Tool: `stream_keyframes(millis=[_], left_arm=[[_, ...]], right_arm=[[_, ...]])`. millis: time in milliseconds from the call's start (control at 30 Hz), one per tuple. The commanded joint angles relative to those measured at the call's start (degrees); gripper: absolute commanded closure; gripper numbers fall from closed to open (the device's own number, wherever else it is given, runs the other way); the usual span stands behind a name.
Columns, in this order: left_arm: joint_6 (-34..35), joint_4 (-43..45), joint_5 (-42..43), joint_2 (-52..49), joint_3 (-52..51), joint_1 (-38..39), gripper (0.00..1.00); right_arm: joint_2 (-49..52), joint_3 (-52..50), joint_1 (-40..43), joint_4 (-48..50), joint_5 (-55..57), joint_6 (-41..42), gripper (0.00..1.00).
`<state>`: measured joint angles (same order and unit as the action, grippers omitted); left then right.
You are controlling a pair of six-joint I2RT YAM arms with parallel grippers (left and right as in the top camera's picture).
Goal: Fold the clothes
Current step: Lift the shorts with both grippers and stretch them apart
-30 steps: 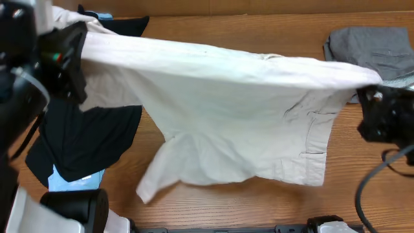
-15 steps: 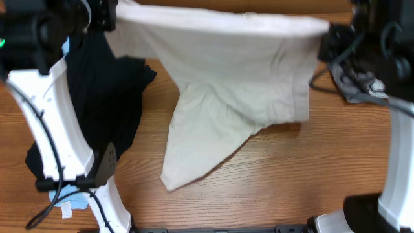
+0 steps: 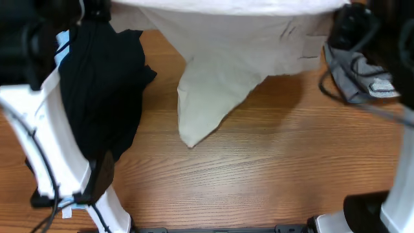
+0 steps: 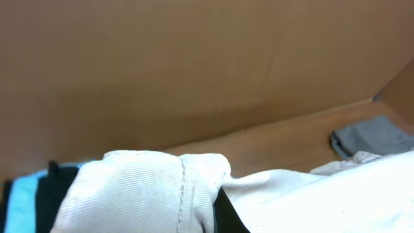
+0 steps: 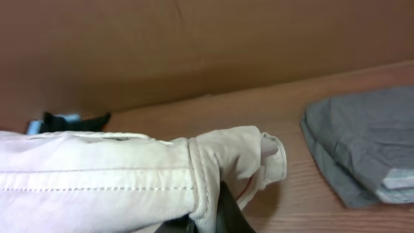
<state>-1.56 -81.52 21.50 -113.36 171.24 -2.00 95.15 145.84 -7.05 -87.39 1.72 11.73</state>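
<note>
The shorts (image 3: 239, 45) are still hanging raised, so the left gripper should next go down with the end of the shorts' leg to the bare wood below it beside the black garment and let go.
The pale beige shorts (image 3: 239, 45) hang stretched between both grippers along the table's far side, one leg drooping to a point (image 3: 191, 136) over the wood. My left gripper (image 3: 100, 9) is shut on the end of the shorts' other leg; in the left wrist view bunched beige cloth (image 4: 142, 194) covers the jaws, beside one dark finger (image 4: 228, 219). My right gripper (image 3: 343, 22) is shut on the waistband's corner, the stitched cloth (image 5: 129, 181) wrapped over a dark finger (image 5: 229, 210). A large black garment (image 3: 97, 90) lies at the left with light-blue cloth (image 3: 62, 44) beside it.
A folded grey garment (image 3: 362, 74) lies at the far right, also seen from the wrists (image 5: 362, 142). A brown cardboard wall (image 4: 194, 65) stands behind the table. White arm links (image 3: 58, 149) cross the left side and the right edge (image 3: 398, 194).
Both grippers have carried the shorts toward the back. The cloth, first hanging broad over the table, now hangs with only one leg tip dangling.
</note>
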Motion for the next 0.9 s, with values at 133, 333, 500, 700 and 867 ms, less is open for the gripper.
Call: stream_keyframes(millis=[133,333,500,700,867], left_arm=[[0.26,-0.04,-1.49,14.1,1.16,-0.94,0.96],[0.26,-3.17,-6.25,19.02,1.16,-0.94,0.96],[0.28,-7.37,-6.91,18.23,0.85,-0.94,0.96],[0.28,-11.72,-6.56,12.13,-1.27,-0.94,0.96],[0.28,-11.54,-4.87,5.01,-3.21,-0.92,0.96]], right_arm=[[-12.24,7.02,1.07,-5.44,1.75,0.04,0.96],[-15.67,6.99,1.07,-9.64,0.63,0.07,0.96],[-15.98,4.63,1.07,-9.64,-2.71,0.02,0.96],[-14.34,-4.76,1.07,-9.64,-3.13,0.02,0.96],[-8.76,-10.4,1.07,-8.39,-0.92,-0.31,0.95]])
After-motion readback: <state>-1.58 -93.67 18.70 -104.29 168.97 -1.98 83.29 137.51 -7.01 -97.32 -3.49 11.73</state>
